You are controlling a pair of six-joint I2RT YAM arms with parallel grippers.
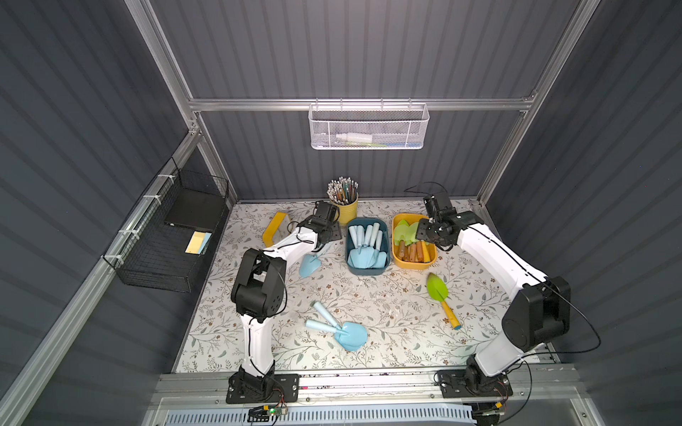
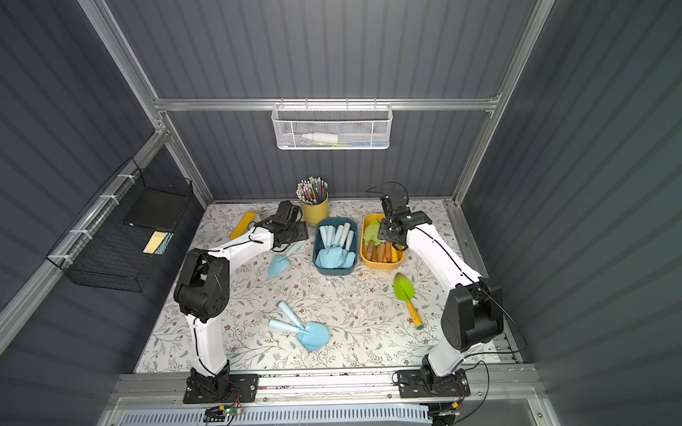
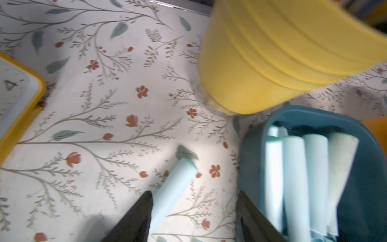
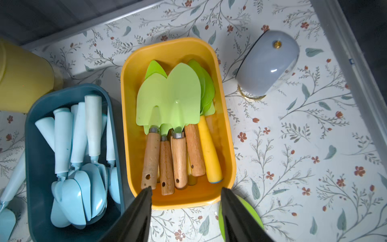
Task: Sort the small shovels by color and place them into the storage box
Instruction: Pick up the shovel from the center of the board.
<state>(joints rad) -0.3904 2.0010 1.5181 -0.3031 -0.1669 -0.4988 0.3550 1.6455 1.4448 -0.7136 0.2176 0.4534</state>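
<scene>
The left gripper comes down and back onto the loose shovel's handle next. It lies below the gripper and nearer my base, and this blue one remains unboxed.
A dark blue storage box holds several pale blue shovels. Beside it, a yellow storage box holds several green shovels with wooden or yellow handles. My left gripper is open just left of the blue box, low over a loose blue shovel. That shovel's handle lies on the table between the jaws, beside one finger and ungripped. My right gripper is open and empty over the yellow box's near end. Two blue shovels lie crossed near the front. A green shovel lies at the right.
A yellow cup of pencils stands behind the blue box, close to my left wrist. A yellow-rimmed tray leans at the back left. A grey domed object sits to the right of the yellow box. A black wire basket hangs on the left wall.
</scene>
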